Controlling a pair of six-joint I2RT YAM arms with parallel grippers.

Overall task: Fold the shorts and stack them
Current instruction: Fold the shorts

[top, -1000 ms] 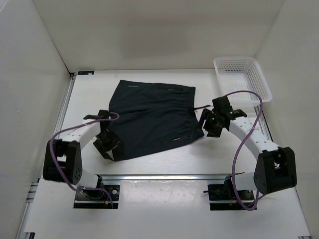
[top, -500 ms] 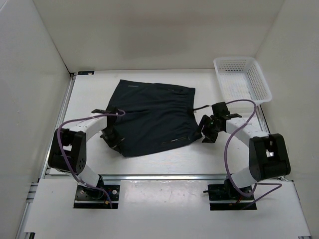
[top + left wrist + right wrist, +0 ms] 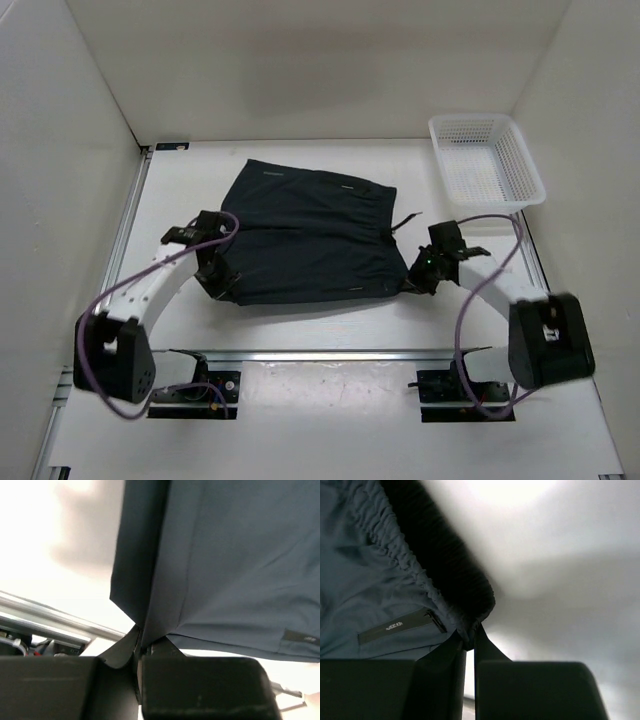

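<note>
I will next lift the pinched corner with my left gripper, carry it outward and release it over the far hem corner (image 3: 254,166), because the far hem corner lies outward of the gripper across the shorts (image 3: 305,235).
The dark navy shorts (image 3: 305,235) lie spread on the white table, waistband to the right, leg hems to the left. My left gripper (image 3: 222,284) is shut on the near left hem corner; in the left wrist view the shorts (image 3: 225,560) run down into the closed left gripper (image 3: 139,642). My right gripper (image 3: 408,283) is shut on the near corner of the waistband. In the right wrist view the gathered elastic edge of the shorts (image 3: 395,555) ends pinched in the right gripper (image 3: 470,640).
A white mesh basket (image 3: 486,158) stands at the back right corner of the table. An aluminium rail (image 3: 320,354) runs along the near edge between the arm bases. White walls close in the left, back and right sides.
Both grippers have closed on the near corners of the shorts. The near edge of the shorts has been drawn straighter, its right end towards the front and its left end towards the back, and the right arm has moved nearer.
</note>
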